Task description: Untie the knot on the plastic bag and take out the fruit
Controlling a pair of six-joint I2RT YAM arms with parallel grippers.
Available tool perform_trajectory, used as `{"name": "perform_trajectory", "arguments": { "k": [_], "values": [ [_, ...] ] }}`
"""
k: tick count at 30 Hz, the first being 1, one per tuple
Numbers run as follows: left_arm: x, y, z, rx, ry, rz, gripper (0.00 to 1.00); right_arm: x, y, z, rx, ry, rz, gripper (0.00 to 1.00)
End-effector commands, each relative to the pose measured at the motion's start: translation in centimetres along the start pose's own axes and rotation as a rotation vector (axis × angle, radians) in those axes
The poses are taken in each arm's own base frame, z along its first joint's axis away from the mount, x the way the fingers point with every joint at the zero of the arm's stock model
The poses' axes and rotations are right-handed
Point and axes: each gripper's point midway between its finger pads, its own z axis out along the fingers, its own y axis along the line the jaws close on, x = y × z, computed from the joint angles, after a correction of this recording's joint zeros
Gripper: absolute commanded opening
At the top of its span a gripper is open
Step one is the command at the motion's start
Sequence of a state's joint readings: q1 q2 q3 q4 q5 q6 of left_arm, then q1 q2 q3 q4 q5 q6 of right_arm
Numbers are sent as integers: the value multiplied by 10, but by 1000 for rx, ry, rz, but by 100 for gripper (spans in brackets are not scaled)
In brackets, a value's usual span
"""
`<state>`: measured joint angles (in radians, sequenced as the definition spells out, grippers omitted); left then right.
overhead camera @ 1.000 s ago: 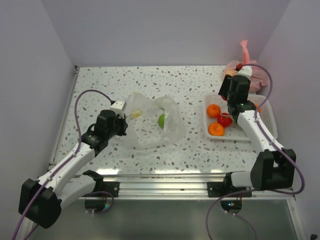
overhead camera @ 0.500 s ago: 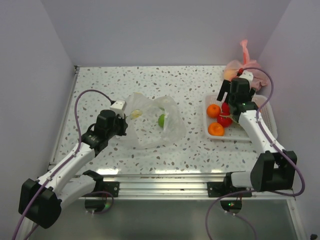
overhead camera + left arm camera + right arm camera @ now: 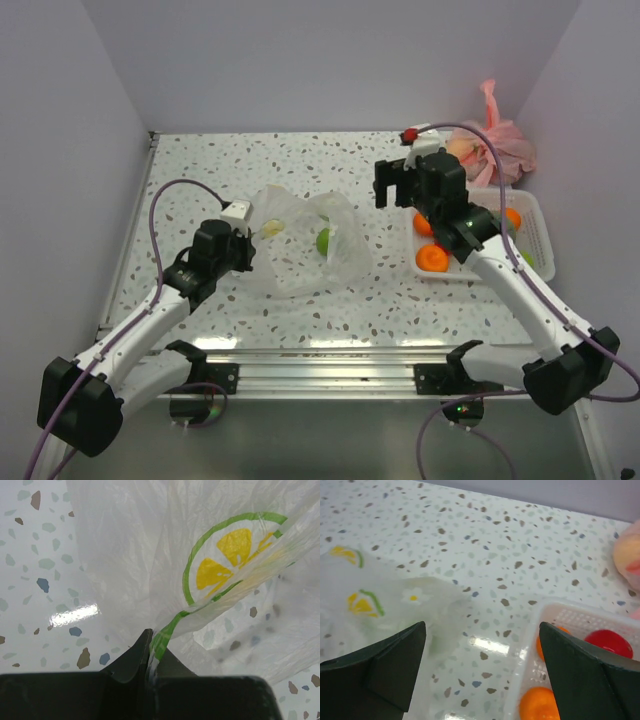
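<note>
I will lower my right gripper's open fingers to the left in the top view around the bag's one green fruit (image 3: 323, 240), which lies below it that way.
The clear plastic bag (image 3: 300, 245) with yellow flower prints lies slack on the table's middle left, and one green fruit (image 3: 323, 240) shows through it. No knot shows. My left gripper (image 3: 248, 256) is shut on the bag's left edge; in the left wrist view its fingers (image 3: 135, 655) pinch the plastic (image 3: 200, 555). My right gripper (image 3: 395, 192) is open and empty, above the table between the bag and the tray. Its view shows the bag (image 3: 380, 600) on the left and two oranges (image 3: 537, 705) and a red fruit (image 3: 606, 642) in the tray.
A white basket tray (image 3: 480, 277) at the right holds oranges (image 3: 431, 258); its rim also shows in the right wrist view (image 3: 560, 609). A knotted pink bag (image 3: 497, 150) with fruit stands behind it in the back right corner. Walls enclose the table on three sides.
My right gripper has left the tray and swung left and up towards the bag, open and empty. The red fruit stays in the tray. The left arm has not moved.
</note>
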<state>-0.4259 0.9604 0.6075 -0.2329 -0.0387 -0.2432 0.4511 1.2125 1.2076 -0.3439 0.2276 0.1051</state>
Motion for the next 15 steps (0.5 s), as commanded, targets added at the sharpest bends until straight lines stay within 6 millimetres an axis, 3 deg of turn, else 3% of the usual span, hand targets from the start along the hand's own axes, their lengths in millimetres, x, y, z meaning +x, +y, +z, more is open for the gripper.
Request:
{"name": "perform_trajectory", "arguments": {
  "k": [1, 3, 4, 6, 7, 10, 15],
  "values": [
    [-14, -1, 0, 0, -44, 4, 0, -31, 62, -28, -218, -95, -96, 98],
    [-13, -1, 0, 0, -42, 4, 0, -32, 89, -35, -297, -104, -139, 97],
    [-14, -1, 0, 0, -43, 4, 0, -29, 116, -45, -371, -105, -162, 97],
    [-14, -1, 0, 2, -43, 4, 0, -28, 141, -53, -438, -112, -251, 97],
    [-14, -2, 0, 3, -43, 5, 0, -19, 165, -58, -497, -96, -287, 97],
    [-14, -2, 0, 3, -43, 5, 0, -1, 206, -67, -599, -85, -380, 97],
    [-14, -1, 0, 2, -43, 4, 0, 40, 252, -70, -743, 10, -474, 95]
  ]
}}
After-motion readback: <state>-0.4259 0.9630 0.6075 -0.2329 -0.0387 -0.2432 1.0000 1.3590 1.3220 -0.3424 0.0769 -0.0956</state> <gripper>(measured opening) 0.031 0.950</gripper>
